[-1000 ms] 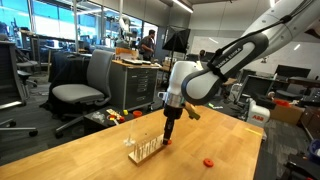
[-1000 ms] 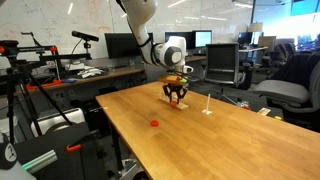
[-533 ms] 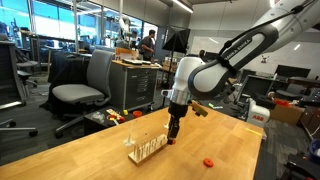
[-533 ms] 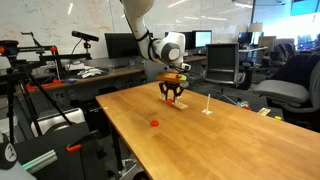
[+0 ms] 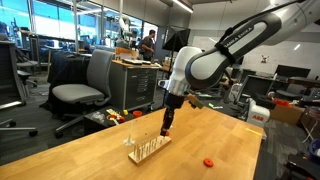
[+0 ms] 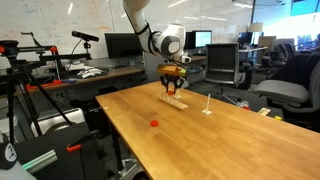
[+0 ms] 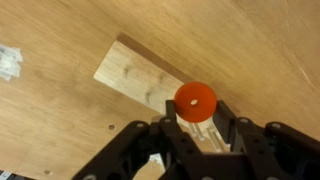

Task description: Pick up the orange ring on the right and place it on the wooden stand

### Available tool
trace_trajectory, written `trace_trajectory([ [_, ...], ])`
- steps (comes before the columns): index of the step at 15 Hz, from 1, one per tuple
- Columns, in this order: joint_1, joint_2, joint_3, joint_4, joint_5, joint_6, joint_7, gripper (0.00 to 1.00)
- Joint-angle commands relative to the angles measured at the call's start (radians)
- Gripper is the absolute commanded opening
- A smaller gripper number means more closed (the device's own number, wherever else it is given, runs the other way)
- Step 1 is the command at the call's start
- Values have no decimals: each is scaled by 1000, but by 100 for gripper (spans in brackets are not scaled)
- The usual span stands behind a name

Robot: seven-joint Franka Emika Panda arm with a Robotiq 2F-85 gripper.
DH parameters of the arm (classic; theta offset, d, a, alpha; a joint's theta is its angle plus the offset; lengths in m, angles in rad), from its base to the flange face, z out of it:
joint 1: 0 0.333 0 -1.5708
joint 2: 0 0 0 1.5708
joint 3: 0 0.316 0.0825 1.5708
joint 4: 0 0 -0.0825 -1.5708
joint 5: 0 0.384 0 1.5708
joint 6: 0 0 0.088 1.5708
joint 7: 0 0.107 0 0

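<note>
The orange ring still hangs above the stand, so next I will lower my gripper with a slight turn onto the stand's peg point(image 5: 162, 140) beneath it to let go of the ring.
In the wrist view my gripper point(image 7: 195, 118) is shut on the orange ring point(image 7: 194, 101), a small flat disc with a tiny hole held on edge between the black fingers. Under it lies the wooden stand point(image 7: 135, 74), a pale plate with small pegs, on the wooden table. In both exterior views the gripper point(image 5: 167, 129) point(image 6: 174, 89) hangs point-down just above the stand point(image 5: 148, 149) point(image 6: 176, 101), whose thin pegs stand in a row. The held ring shows as a small orange spot at the fingertips in those views.
A second orange ring point(image 5: 208, 161) point(image 6: 154, 124) lies flat on the table, away from the stand. A single thin upright post on a small base point(image 6: 207, 105) stands near the table's far side. Office chairs point(image 5: 82, 88) and desks surround the table.
The gripper has risen a little with the orange ring still in it and now hangs over the stand. The second ring has not moved.
</note>
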Motion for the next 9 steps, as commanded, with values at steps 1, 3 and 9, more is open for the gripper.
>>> trace_trajectory([
  [1, 26, 18, -14, 70, 18, -49, 40, 18],
  [3, 37, 36, -27, 100, 13, -63, 66, 18],
  [9, 67, 118, -85, 190, -2, -118, 139, 18],
])
